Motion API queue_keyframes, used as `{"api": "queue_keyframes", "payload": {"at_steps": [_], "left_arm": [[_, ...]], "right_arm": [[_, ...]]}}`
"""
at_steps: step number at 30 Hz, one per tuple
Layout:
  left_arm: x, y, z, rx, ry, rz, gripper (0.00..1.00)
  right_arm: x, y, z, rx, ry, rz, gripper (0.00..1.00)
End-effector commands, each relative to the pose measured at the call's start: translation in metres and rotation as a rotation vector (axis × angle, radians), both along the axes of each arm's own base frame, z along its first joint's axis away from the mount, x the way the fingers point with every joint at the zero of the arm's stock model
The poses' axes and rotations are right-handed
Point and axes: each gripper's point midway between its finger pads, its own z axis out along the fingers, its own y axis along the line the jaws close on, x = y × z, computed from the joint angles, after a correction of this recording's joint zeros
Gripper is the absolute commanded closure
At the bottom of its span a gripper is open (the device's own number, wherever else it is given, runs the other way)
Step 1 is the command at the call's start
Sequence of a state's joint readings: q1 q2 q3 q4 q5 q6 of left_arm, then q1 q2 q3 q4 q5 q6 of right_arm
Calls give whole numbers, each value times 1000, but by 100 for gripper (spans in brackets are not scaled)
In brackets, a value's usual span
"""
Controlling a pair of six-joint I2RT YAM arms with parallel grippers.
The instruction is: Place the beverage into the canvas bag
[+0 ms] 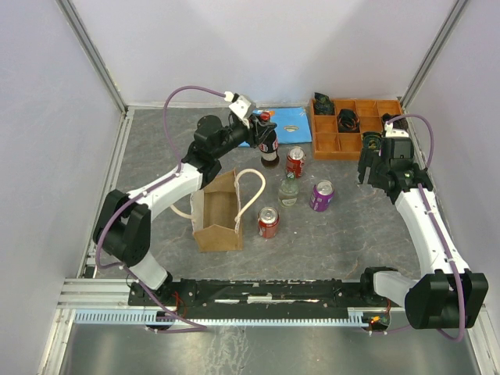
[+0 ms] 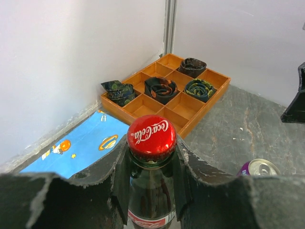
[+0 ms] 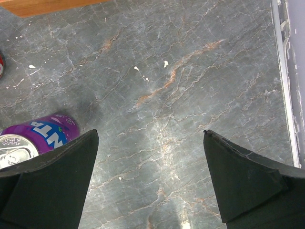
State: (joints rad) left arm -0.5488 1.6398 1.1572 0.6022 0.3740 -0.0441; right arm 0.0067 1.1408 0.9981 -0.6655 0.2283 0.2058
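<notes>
The canvas bag stands open. I will move the cola bottle [image 1: 269,148] back with my left gripper, over the bag's opening [image 1: 219,200], then lower it inside and let it go.
My left gripper [image 1: 263,131] is shut on the neck of a dark glass cola bottle [image 1: 269,148] with a red cap [image 2: 151,137], held upright in the air over the table's back middle. The tan canvas bag [image 1: 216,211] with cream handles stands upright near the front left, apart from the bottle. A red can [image 1: 295,162], a clear green bottle [image 1: 288,190], a purple can [image 1: 321,195] and another red can [image 1: 268,222] stand between the arms. My right gripper [image 1: 373,173] is open and empty over bare table, right of the purple can [image 3: 33,138].
An orange compartment tray [image 1: 324,144] holding rolled dark cloths sits at the back right; it also shows in the left wrist view [image 2: 200,112]. A blue printed sheet [image 1: 289,121] lies behind the cola bottle. White walls enclose the table.
</notes>
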Motion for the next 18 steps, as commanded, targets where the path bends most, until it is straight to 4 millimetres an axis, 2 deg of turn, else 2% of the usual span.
{"api": "queue_keyframes", "payload": {"at_steps": [1, 5, 8, 13, 18], "left_arm": [[-46, 25, 158, -202, -308, -14, 97], [-70, 45, 193, -208, -352, -2, 97], [-86, 60, 210, -203, -358, 20, 97], [-106, 87, 226, -191, -356, 79, 97], [-120, 114, 232, -157, -353, 166, 97]], "right_arm": [[8, 3, 8, 14, -56, -4, 1], [9, 5, 3, 31, -52, -2, 1], [8, 8, -1, 44, -50, 1, 1], [8, 11, -7, 63, -43, 5, 1], [10, 14, -9, 76, -42, 13, 1]]}}
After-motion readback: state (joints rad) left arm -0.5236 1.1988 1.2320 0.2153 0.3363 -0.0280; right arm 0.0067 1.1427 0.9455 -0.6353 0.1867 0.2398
